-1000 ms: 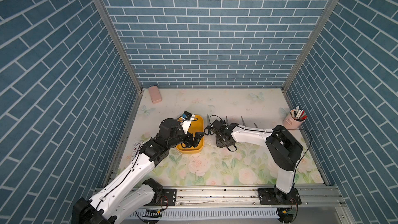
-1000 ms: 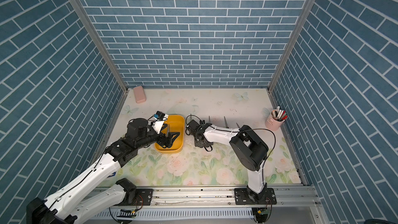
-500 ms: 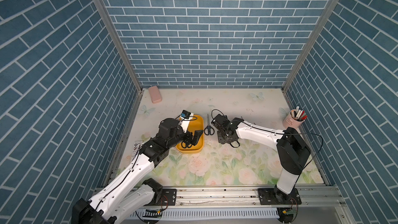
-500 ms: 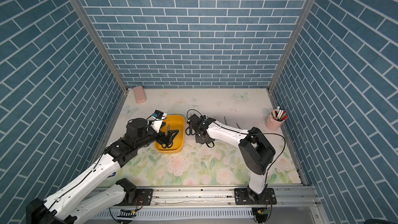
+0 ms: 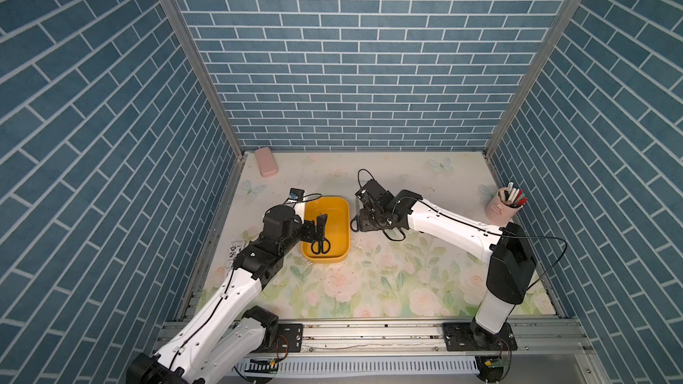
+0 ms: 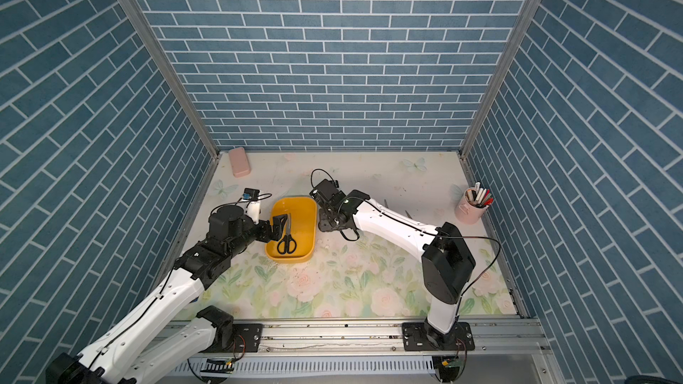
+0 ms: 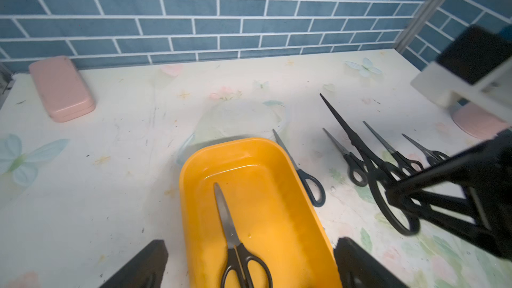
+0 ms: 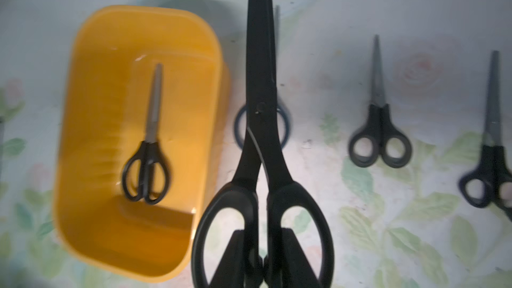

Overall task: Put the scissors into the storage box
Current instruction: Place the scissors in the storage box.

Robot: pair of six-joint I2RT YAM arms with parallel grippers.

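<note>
The bare bottom of the box lies below, beside the pair of scissors inside. My right gripper will next cross over past the side of the box, lower the long scissors (image 8: pixel 263 92) and let go of them there.
The storage box (image 5: pixel 332 216) (image 6: pixel 303 221) is a yellow tray left of the table's middle, with one pair of scissors (image 5: pixel 320 243) (image 7: pixel 235 245) (image 8: pixel 148 145) lying inside. My left gripper (image 5: pixel 317 229) (image 7: pixel 249 267) hangs open over the box's near-left part, holding nothing. Just right of the box, my right gripper (image 5: pixel 364 216) (image 8: pixel 263 261) is shut on the handles of long black scissors (image 8: pixel 263 92) (image 7: pixel 357 142), raised above the table. Another pair (image 7: pixel 304 173) lies right beside the box wall. Three more pairs (image 7: pixel 349 162) (image 7: pixel 396 153) (image 7: pixel 426 150) lie in a row further right.
A pink closed case (image 5: pixel 267 161) rests at the back left corner. A pink pen cup (image 5: pixel 504 206) with markers stands by the right wall. The right arm's white links (image 5: pixel 451 227) stretch across the table over the row of scissors.
My right gripper has carried the long black scissors left, closer to the box's right wall. The left gripper has stayed open over the box.
</note>
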